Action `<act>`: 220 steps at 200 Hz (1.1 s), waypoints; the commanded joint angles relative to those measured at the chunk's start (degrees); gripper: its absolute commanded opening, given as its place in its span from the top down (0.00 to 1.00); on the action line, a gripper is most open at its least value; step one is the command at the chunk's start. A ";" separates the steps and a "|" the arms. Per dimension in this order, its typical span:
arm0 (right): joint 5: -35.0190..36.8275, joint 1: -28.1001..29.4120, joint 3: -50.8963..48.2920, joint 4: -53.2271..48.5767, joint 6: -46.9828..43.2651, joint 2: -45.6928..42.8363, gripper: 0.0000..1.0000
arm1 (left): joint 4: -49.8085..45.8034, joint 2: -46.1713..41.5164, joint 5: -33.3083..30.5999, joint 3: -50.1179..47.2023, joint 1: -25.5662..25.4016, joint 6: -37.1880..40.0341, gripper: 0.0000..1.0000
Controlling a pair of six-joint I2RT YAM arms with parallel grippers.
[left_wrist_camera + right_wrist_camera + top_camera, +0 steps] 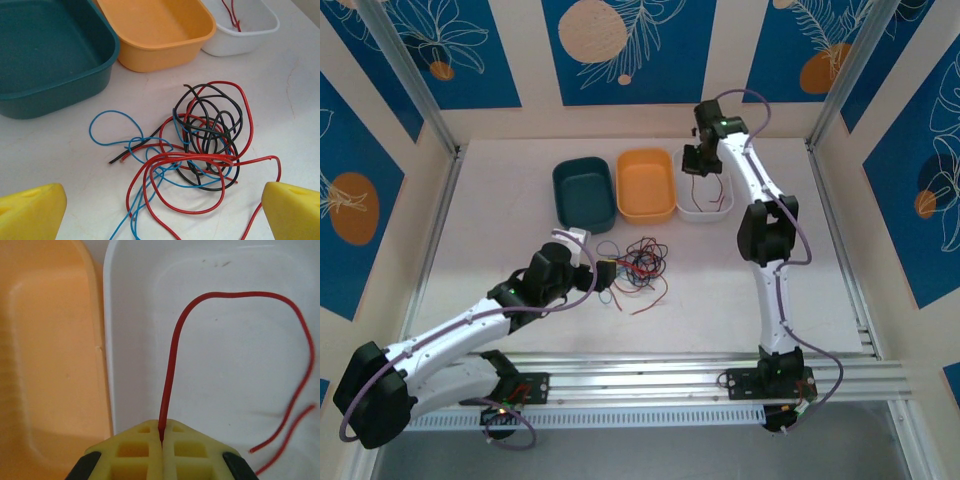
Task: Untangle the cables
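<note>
Next, my right gripper lowers near the white bin's side by the orange bin (127,365), which lies close beside it, and releases the red cable (172,355).
A tangle of red, black and blue cables (635,268) lies on the white table in front of the bins; in the left wrist view the cables (200,145) loop over one another. My left gripper (603,277) sits just left of the pile, open, with its yellow fingertips (30,212) wide apart on either side of the loose ends (162,210). My right gripper (696,160) hovers over the white bin (705,207), shut on a red cable (172,355) that arcs down into that bin (240,365).
A teal bin (584,192) and an orange bin (647,184) stand side by side behind the pile, left of the white bin. Aluminium rails run along the near table edge (700,375). Patterned walls enclose the table.
</note>
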 commanded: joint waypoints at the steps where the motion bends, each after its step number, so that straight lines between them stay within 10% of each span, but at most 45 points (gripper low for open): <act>1: 3.04 0.76 1.95 0.11 -2.14 2.92 1.00 | -0.52 -1.35 -1.15 0.73 0.40 1.45 0.00; 169: -6.03 -0.09 2.60 -1.94 2.21 -5.32 0.60 | -1.88 -3.15 -1.37 1.07 0.41 0.77 0.00; 220: -4.42 3.60 -17.97 2.35 6.27 -23.47 0.59 | -4.85 0.16 -3.26 3.78 0.47 -2.39 0.00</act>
